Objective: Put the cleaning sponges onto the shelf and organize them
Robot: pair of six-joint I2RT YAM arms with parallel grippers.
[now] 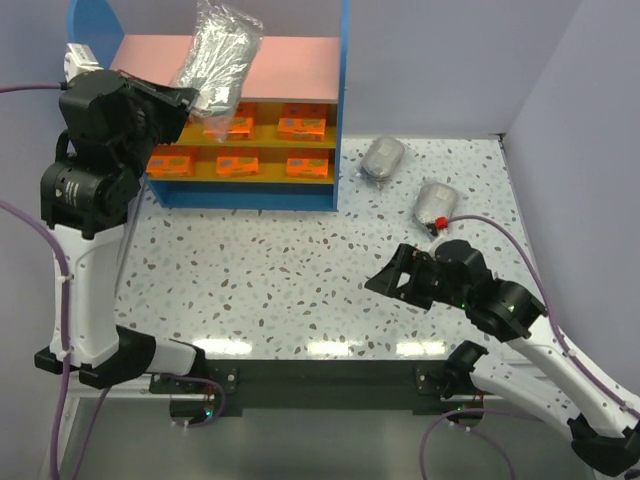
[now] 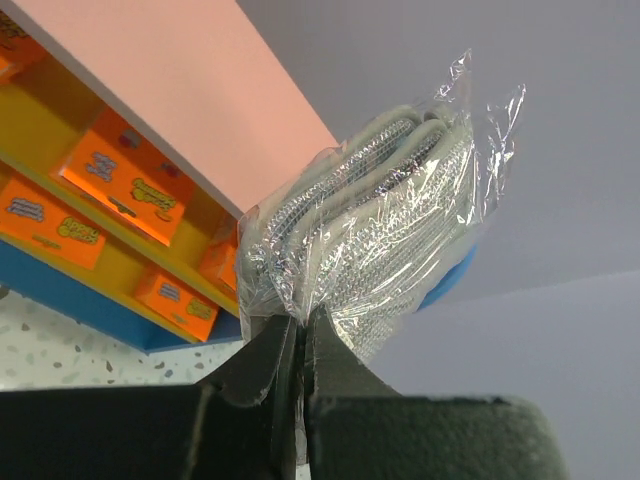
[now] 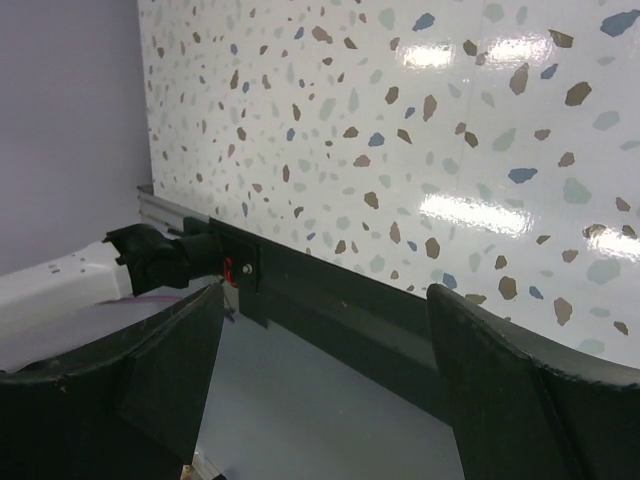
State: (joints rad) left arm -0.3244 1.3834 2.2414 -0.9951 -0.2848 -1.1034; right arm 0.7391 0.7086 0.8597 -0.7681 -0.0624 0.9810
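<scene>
Next, my left gripper moves to the left in the top view, then down beside the curved blue panel, where the pink board's end (image 1: 151, 56) is empty.
My left gripper (image 1: 196, 101) is shut on the plastic edge of a grey sponge bundle (image 1: 221, 56) and holds it up over the left part of the shelf's pink top board (image 1: 295, 52). In the left wrist view the jaws (image 2: 300, 326) pinch the bag (image 2: 370, 230) beside the pink board (image 2: 180, 80). Several orange packs (image 1: 302, 126) lie on the two yellow shelves (image 1: 262, 146). Two more grey bundles (image 1: 383, 158) (image 1: 436, 203) lie on the table right of the shelf. My right gripper (image 1: 386, 281) is open and empty, low over the table's right side (image 3: 325, 295).
The speckled table (image 1: 280, 280) spreads in front of the shelf. The shelf's blue side panel (image 1: 342, 100) stands next to the nearer loose bundle. Purple walls close in the back and right. The right wrist view shows the table's dark front rail (image 3: 340, 300).
</scene>
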